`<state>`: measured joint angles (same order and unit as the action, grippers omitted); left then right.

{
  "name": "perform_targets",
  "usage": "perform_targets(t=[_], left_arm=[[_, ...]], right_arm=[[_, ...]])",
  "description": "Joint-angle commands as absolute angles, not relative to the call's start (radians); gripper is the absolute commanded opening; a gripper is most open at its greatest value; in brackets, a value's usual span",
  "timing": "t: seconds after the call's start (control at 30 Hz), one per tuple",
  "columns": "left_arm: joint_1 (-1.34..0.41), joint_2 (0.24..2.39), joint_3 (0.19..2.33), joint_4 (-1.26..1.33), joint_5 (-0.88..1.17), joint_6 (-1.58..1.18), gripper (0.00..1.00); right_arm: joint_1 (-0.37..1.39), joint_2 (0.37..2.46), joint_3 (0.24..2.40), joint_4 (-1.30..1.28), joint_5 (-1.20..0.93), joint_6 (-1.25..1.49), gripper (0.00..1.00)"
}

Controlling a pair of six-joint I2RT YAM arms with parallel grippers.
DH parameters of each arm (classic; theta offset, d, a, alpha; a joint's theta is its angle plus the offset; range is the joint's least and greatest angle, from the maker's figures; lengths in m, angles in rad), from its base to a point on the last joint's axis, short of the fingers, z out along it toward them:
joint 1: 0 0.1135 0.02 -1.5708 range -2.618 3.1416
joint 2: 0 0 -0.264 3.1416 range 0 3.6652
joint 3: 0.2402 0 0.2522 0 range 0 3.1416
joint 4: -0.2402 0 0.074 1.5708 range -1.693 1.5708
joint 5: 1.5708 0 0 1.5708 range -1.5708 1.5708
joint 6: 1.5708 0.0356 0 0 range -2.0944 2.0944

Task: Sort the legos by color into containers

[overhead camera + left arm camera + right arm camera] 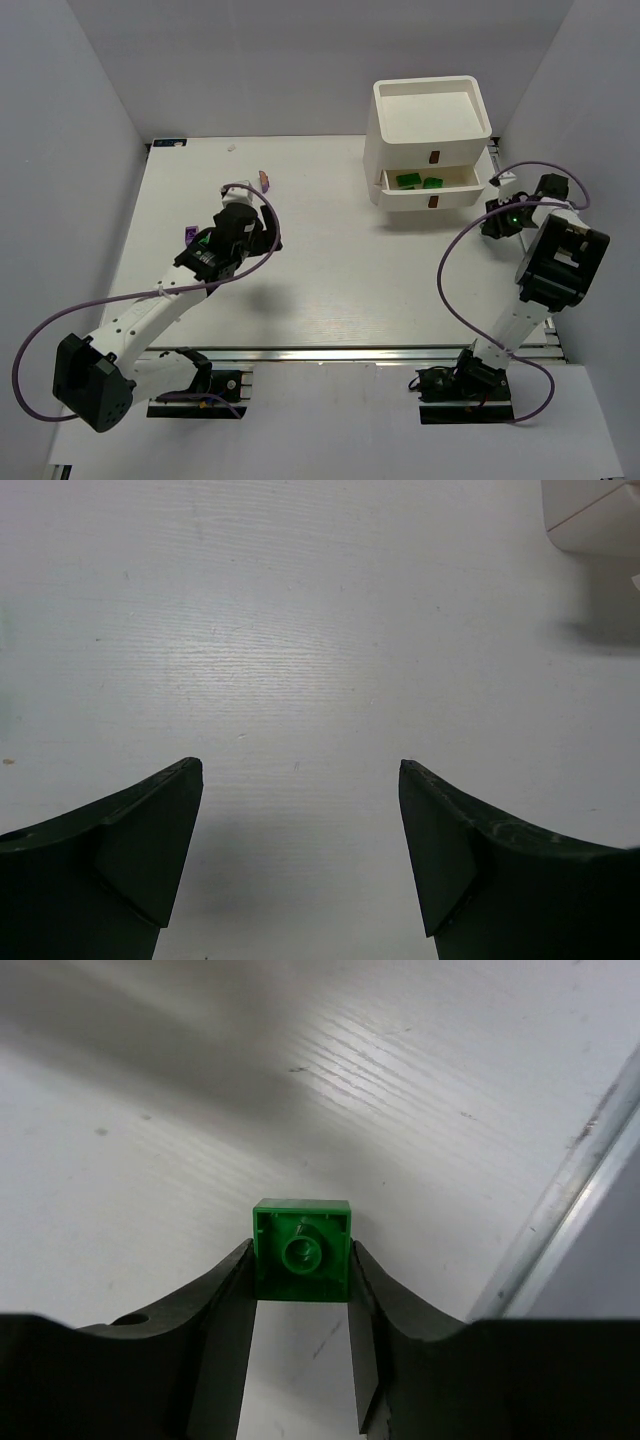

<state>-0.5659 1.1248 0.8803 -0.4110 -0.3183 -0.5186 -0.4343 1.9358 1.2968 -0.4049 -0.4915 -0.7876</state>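
My right gripper needs to move up and to the left in the top view next, over the open drawer (432,190), and then let go of it, because green legos are already inside.
My right gripper (302,1265) is shut on a bright green lego (302,1250), held by its sides with the hollow underside facing the camera, just above the table. In the top view this gripper (497,217) is to the right of the white stacked unit (430,112). The unit's lower drawer (432,190) is pulled open with three green legos (407,180) inside. Its top tray (431,105) looks empty. My left gripper (300,770) is open and empty over bare table; in the top view it (240,220) is at the left middle. A purple lego (189,235) lies beside it, and a pinkish lego (265,181) lies farther back.
The upper drawer is closed. A metal rail (560,1210) marks the table's right edge close to my right gripper. White walls enclose the table. A corner of the white unit (600,520) shows in the left wrist view.
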Motion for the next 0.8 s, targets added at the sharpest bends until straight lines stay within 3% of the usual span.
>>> perform_targets(t=[0.0, 0.17, 0.27, 0.4, 0.57, 0.77], left_arm=[[-0.563, 1.072, 0.847, -0.417, -0.339, -0.551, 0.89], [-0.563, 1.063, 0.782, -0.368, -0.315, -0.591, 0.89], [-0.563, 1.088, 0.785, -0.357, -0.307, -0.588, 0.89], [-0.554, 1.109, 0.805, -0.36, -0.313, -0.578, 0.89], [-0.534, 1.111, 0.81, -0.393, -0.314, -0.58, 0.89], [-0.495, 1.085, 0.796, -0.429, -0.311, -0.589, 0.9]], right_arm=[[-0.457, 1.757, 1.315, -0.563, -0.589, -0.961, 0.0], [-0.439, 1.655, 1.422, -1.108, -0.796, -1.466, 0.0], [-0.393, 1.626, 1.463, -1.207, -0.856, -1.565, 0.0], [-0.286, 1.565, 1.447, -0.924, -0.91, -1.236, 0.0], [-0.132, 1.538, 1.402, -0.467, -0.77, -0.636, 0.0], [-0.051, 1.67, 1.508, -0.371, -0.614, -0.451, 0.02]])
